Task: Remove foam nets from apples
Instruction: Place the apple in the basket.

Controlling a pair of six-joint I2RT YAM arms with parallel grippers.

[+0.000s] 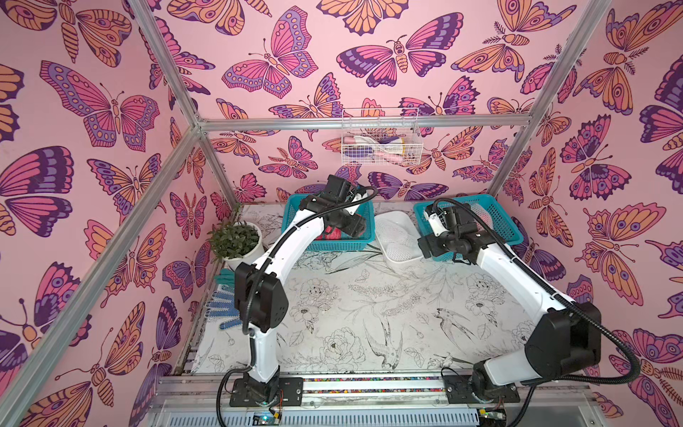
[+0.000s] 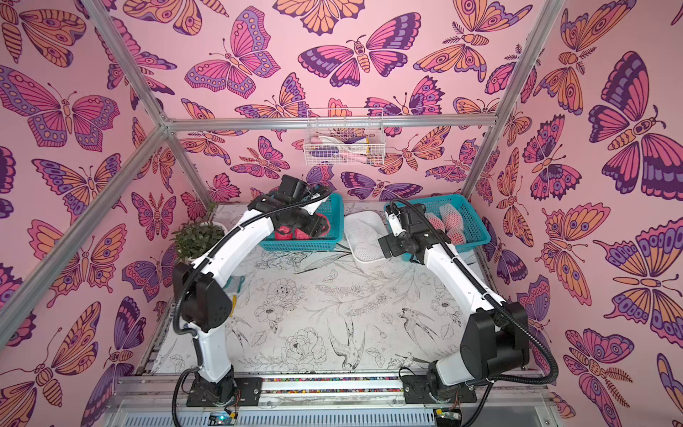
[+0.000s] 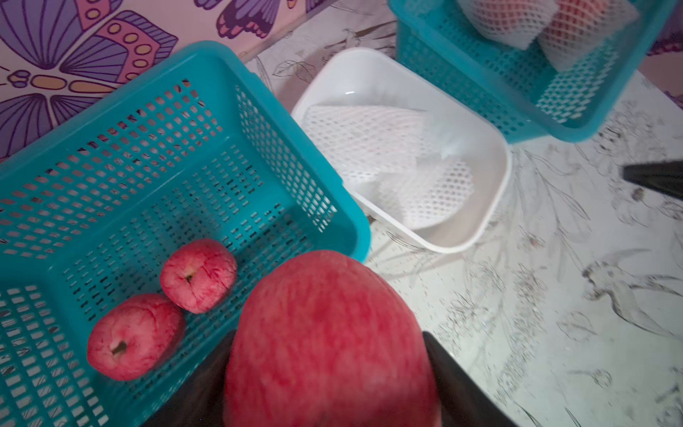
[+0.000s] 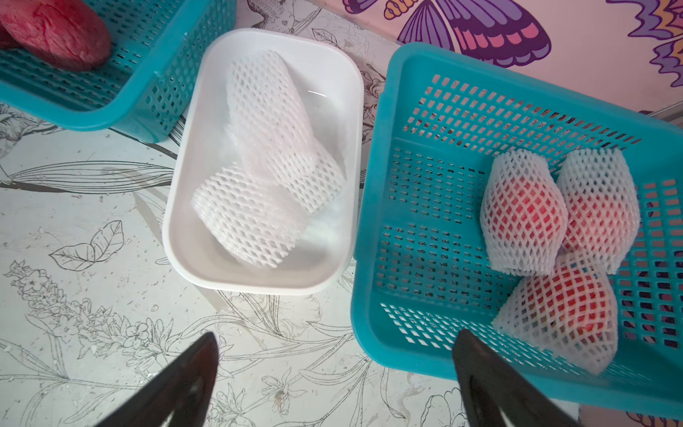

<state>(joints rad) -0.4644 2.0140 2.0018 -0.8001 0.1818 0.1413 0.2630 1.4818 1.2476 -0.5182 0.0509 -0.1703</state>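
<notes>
I should next lower my left gripper into the teal basket and let go of the apple on the clear part of the basket's bottom toward the tray (image 3: 267, 231), because this basket already holds bare apples.
My left gripper (image 3: 329, 338) is shut on a bare red apple (image 3: 325, 295), held above the near corner of the left teal basket (image 3: 306, 122). Two more bare apples (image 3: 199, 275) (image 3: 135, 336) lie on that basket's floor. Between the baskets stands a white tray (image 4: 207, 266) with empty foam nets (image 4: 273, 148) (image 4: 251, 218) lying in it. The right teal basket (image 4: 373, 222) holds three apples still wrapped in foam nets (image 4: 523, 214) (image 4: 598, 207) (image 4: 561, 314). My right gripper (image 4: 336, 369) is open and empty, above the table at that basket's near corner.
A potted plant (image 1: 234, 240) stands at the table's left edge, with blue dotted gloves (image 1: 221, 310) lying in front of it. A white wire basket (image 1: 380, 140) hangs on the back wall. Both teal baskets (image 2: 325, 222) (image 2: 476, 222) sit against the back of the table.
</notes>
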